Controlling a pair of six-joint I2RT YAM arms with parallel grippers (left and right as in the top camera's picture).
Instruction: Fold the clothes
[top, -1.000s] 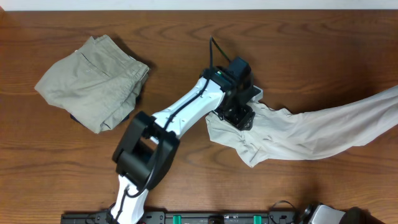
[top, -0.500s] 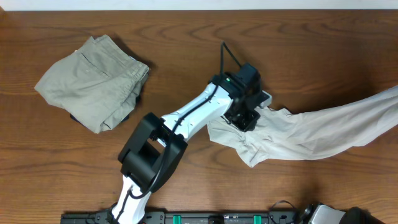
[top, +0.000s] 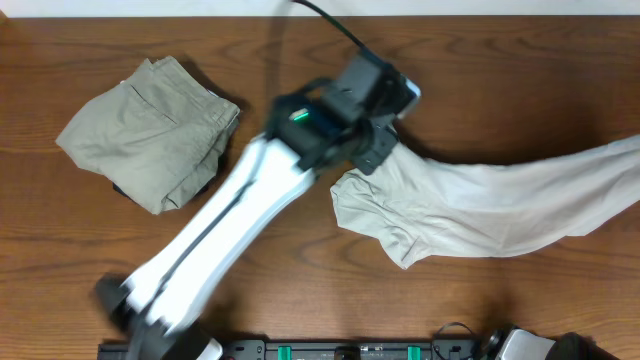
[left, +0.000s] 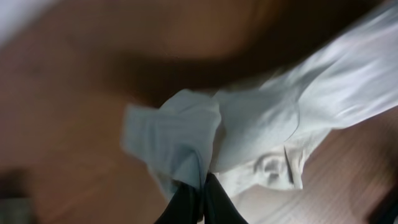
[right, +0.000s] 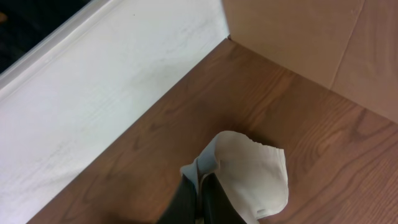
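My left gripper holds the T-shirt's bunched edge and will next carry it outward and release it, since bare wood by the far white strip (top: 316, 48) lies farther outward.
The clothes are a pale off-white T-shirt (top: 480, 205), lying stretched across the right half of the wooden table and running off the overhead view's right edge, and folded khaki trousers. My left gripper (top: 372, 155) is blurred above the shirt's left end. In the left wrist view that gripper (left: 204, 180) is shut on a bunched fold of the shirt (left: 261, 124), which hangs over the table. My right gripper (right: 200, 177) is shut on another corner of the shirt (right: 255, 174), held above the table near its corner. It lies outside the overhead view.
Folded khaki trousers (top: 150, 130) lie at the back left. A white wall strip (right: 93, 106) and a cardboard panel (right: 311, 37) border the table corner near my right gripper. A black rail (top: 300, 350) runs along the front edge.
My left gripper has shut on the shirt's left end and risen with it. The fabric there now rises toward the gripper. The right end has not moved.
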